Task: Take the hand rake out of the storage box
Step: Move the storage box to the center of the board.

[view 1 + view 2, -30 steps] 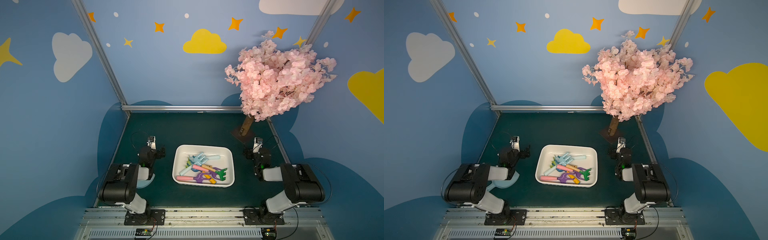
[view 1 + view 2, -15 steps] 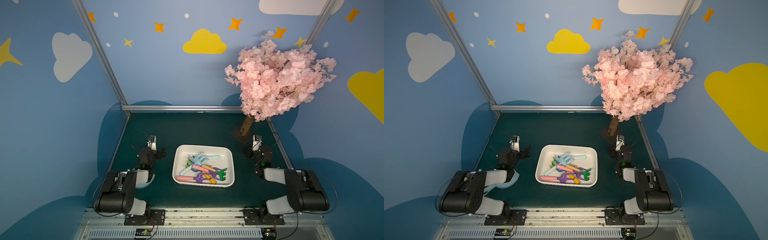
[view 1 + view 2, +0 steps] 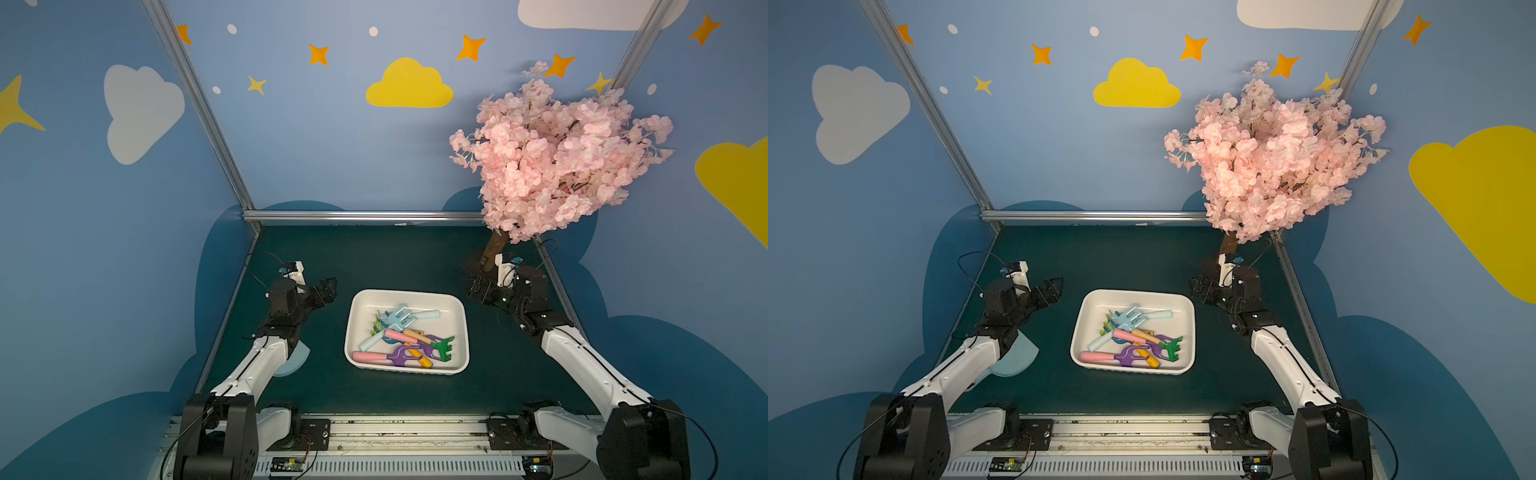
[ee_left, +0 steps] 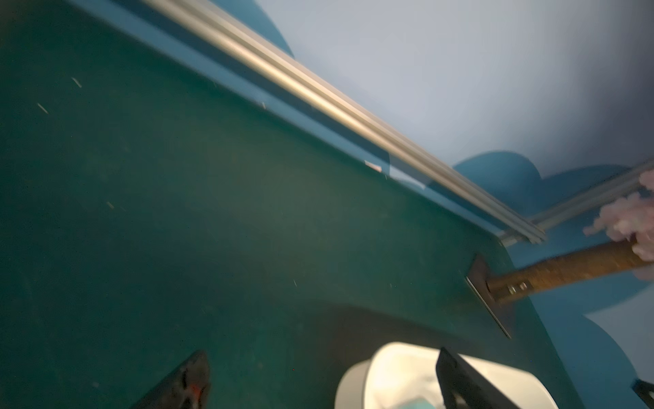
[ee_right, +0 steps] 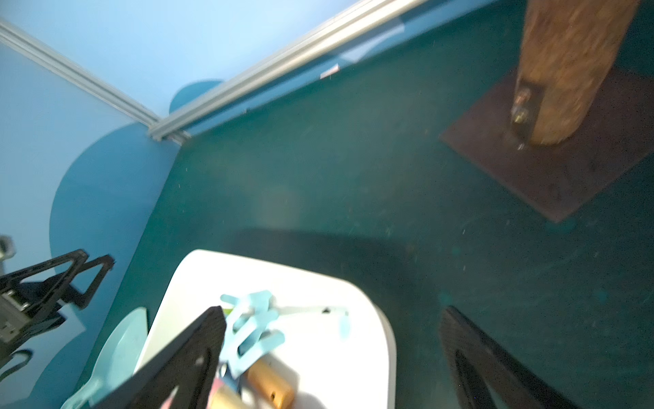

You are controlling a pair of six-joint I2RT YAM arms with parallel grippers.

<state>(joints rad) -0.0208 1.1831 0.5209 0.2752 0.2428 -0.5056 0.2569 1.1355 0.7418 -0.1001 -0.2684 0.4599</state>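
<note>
The box rim [image 3: 466, 334] beside the hand rake's green toothed head lies below my right gripper and nearer my base, so my right gripper should come down and back onto it.
The storage box [image 3: 465, 328] [image 3: 1077, 332] is a shallow white tub in the middle of the green table, holding a pile of toy tools. In it the hand rake [image 3: 444, 347] [image 3: 1172, 347], with a green toothed head and a tan handle with a pink end, lies at the near right. A light blue pronged tool [image 3: 400, 318] [image 5: 251, 329] lies at the far side. My left gripper [image 3: 327, 289] [image 3: 1054, 286] [image 4: 318, 375] hovers open just left of the box's far left corner [image 4: 357, 382]. My right gripper [image 3: 471, 286] [image 3: 1198, 286] [image 5: 332, 315] is open over the far right corner, nothing held.
A pink blossom tree [image 3: 557, 166] stands at the back right; its trunk [image 5: 566, 70] and dark base plate [image 5: 552, 159] are close behind my right gripper. A light blue scoop [image 3: 296, 358] [image 3: 1017, 357] lies on the table under my left forearm. Metal rails edge the table.
Both arms have stretched forward and their shoulders have dropped. Each gripper has swung inward toward the box's far corners. Both stay open. The tools have not moved.
</note>
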